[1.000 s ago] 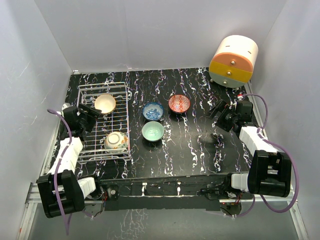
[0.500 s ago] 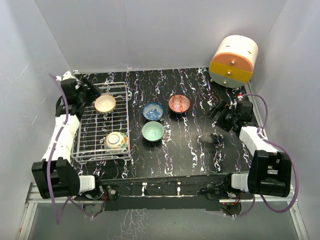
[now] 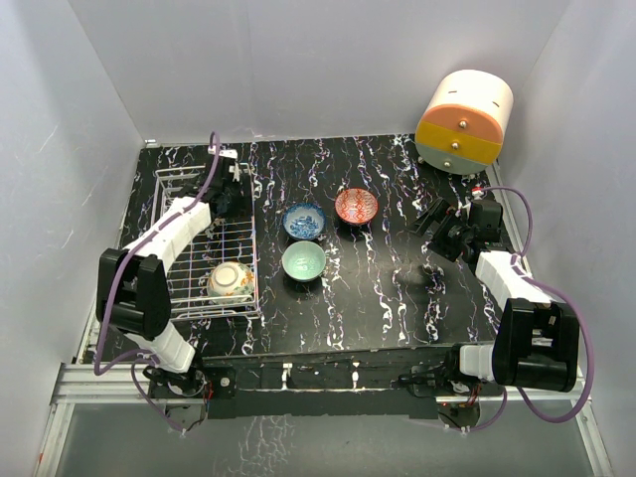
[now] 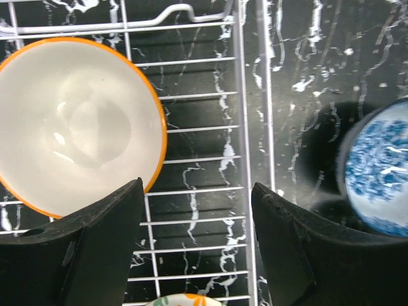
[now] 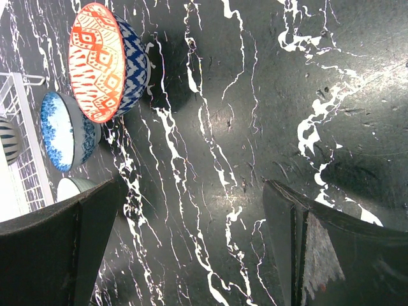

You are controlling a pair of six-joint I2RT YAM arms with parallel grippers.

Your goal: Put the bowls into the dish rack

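My left gripper moves down and to the left in the wrist view, astride the cream bowl's rim [image 4: 159, 164], next, since the bare wires leave finger room.
The white wire dish rack [image 3: 171, 180] stands at the left. It holds the yellow leaf-patterned bowl [image 3: 232, 282] at its near end and the cream bowl [image 4: 76, 124] at its far end; in the top view my left arm covers the cream bowl. The blue-patterned bowl [image 3: 304, 221], red-patterned bowl [image 3: 356, 206] and mint-green bowl [image 3: 303, 260] sit on the table right of the rack. My left gripper [image 3: 231, 197] is open and empty above the rack's right edge [image 4: 242, 127], between the cream bowl and the blue bowl [image 4: 379, 172]. My right gripper [image 3: 437, 229] is open and empty, right of the red bowl [image 5: 102, 60].
A round orange-and-cream drawer unit [image 3: 464, 121] stands at the back right corner. White walls close in the black marbled table [image 3: 397, 288] on three sides. In the right wrist view the blue bowl [image 5: 64, 131] and a sliver of the mint bowl [image 5: 70, 187] lie beyond the red one.
My left arm has swung from the rack's left side, across over it, to above the rack's right edge. The right arm and the bowls have not moved.
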